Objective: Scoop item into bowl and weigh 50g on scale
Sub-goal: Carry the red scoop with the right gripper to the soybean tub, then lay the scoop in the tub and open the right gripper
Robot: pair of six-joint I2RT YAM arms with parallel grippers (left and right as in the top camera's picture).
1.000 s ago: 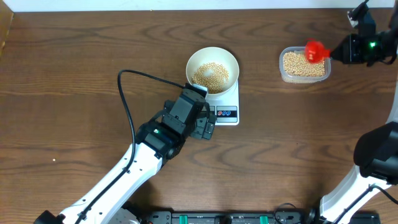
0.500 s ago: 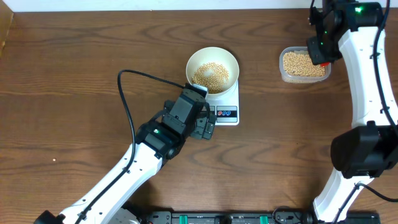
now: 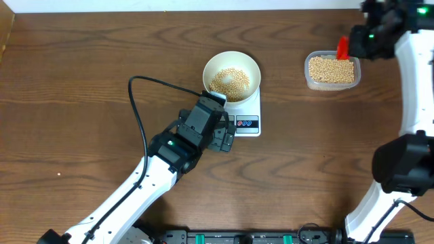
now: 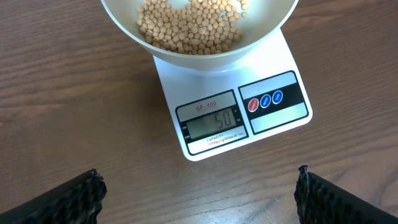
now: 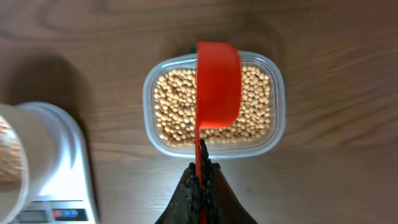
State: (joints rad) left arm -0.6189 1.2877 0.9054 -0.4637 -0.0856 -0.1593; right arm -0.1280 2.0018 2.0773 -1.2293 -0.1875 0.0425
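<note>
The robot's right gripper will next move down beside the clear tub and turn the red scoop [image 5: 217, 84] upright onto the beans in the tub.
The white bowl [image 3: 232, 75] stands on the white scale [image 3: 245, 114] and holds tan beans [image 3: 230, 80]. In the left wrist view the bowl [image 4: 186, 59] holds beans [image 4: 193, 25], and the display of the scale [image 4: 214, 126] reads 50. My left gripper [image 4: 198, 193] is open and empty over the wood just in front of the scale; it also shows in the overhead view [image 3: 222, 137]. My right gripper [image 5: 201, 177] is shut on the handle of a red scoop [image 5: 217, 84], held turned over above a clear tub of beans [image 5: 214, 106]. The scoop also shows in the overhead view [image 3: 343, 47].
The clear tub [image 3: 331, 70] sits at the back right of the wooden table. A black cable [image 3: 139, 115] loops from my left arm across the table left of the scale. The right arm [image 3: 413, 88] runs down the right edge.
My right arm has swung around at the tub, carrying the red scoop from over the tub's middle to its back edge. The left arm, bowl and scale have not moved.
</note>
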